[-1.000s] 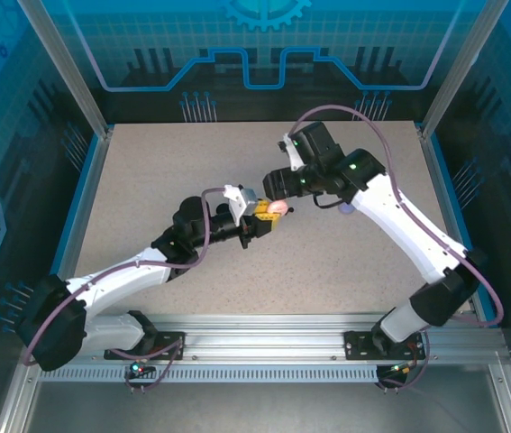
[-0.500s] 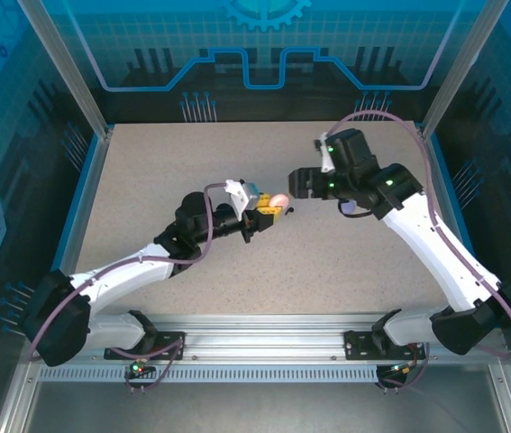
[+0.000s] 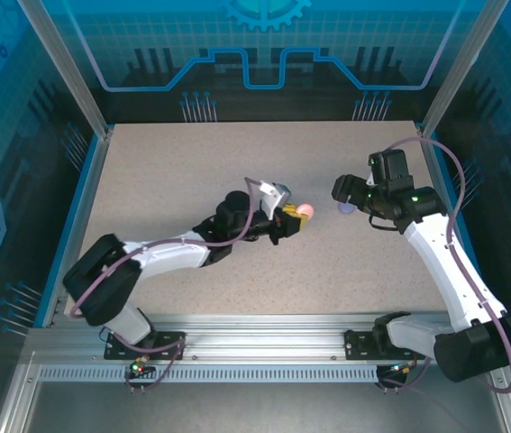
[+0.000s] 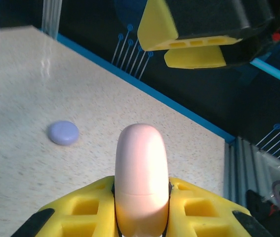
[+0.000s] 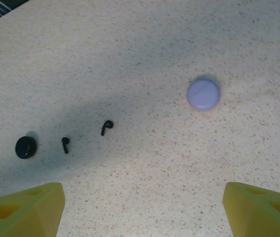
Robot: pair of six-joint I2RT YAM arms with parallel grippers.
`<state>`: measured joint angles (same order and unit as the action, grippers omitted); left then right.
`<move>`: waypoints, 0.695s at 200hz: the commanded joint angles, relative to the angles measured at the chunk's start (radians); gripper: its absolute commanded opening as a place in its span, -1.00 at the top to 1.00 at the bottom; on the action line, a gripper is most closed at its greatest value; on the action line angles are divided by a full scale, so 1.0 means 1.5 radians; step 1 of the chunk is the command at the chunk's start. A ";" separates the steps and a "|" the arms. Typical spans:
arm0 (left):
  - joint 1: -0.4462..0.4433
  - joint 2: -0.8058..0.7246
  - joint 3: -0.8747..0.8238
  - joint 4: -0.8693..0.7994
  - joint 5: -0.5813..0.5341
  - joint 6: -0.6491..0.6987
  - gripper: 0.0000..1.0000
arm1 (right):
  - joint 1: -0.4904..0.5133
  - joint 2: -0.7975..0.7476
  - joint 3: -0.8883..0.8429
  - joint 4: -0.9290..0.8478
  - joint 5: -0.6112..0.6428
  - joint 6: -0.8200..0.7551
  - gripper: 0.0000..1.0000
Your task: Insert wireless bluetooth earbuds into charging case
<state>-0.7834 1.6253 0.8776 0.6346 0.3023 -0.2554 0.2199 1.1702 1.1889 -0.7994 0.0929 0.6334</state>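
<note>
I will next move my left gripper down and to the right toward the lilac case and let go of the pink case on the bare tabletop nearside of it, because that spot is free and my gripper is still too high and too far left of it.
My left gripper is shut on a pale pink charging case, held above the table with its lid closed between the yellow fingers. In the top view the pink case hangs at mid-table. My right gripper is open and empty, hovering over bare table. Below it lie two black earbuds, a small round black case and a closed lilac case. From above, the right gripper is just above the lilac case, right of the pink one.
The left wrist view has the lilac case lying on the table ahead and the right gripper's yellow fingers high in front. The blue-edged right rim of the table is close to the right arm.
The right gripper has pulled back to the right, away from the pink case, and opened wider. The left gripper has carried the pink case to the right.
</note>
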 commanded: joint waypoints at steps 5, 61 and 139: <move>-0.036 0.079 0.067 0.031 -0.030 -0.128 1.00 | -0.035 -0.031 -0.020 0.037 -0.026 0.023 -0.69; -0.073 0.260 0.205 0.002 -0.096 -0.351 1.00 | -0.082 -0.037 -0.029 0.058 -0.040 0.031 -0.69; -0.076 0.447 0.381 -0.096 -0.080 -0.526 1.00 | -0.116 -0.021 -0.043 0.080 -0.070 0.036 -0.69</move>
<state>-0.8932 2.2375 1.3632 0.5610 0.1719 -0.9237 0.0643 1.1320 1.1309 -0.7036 0.0093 0.6811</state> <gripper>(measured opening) 0.221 0.846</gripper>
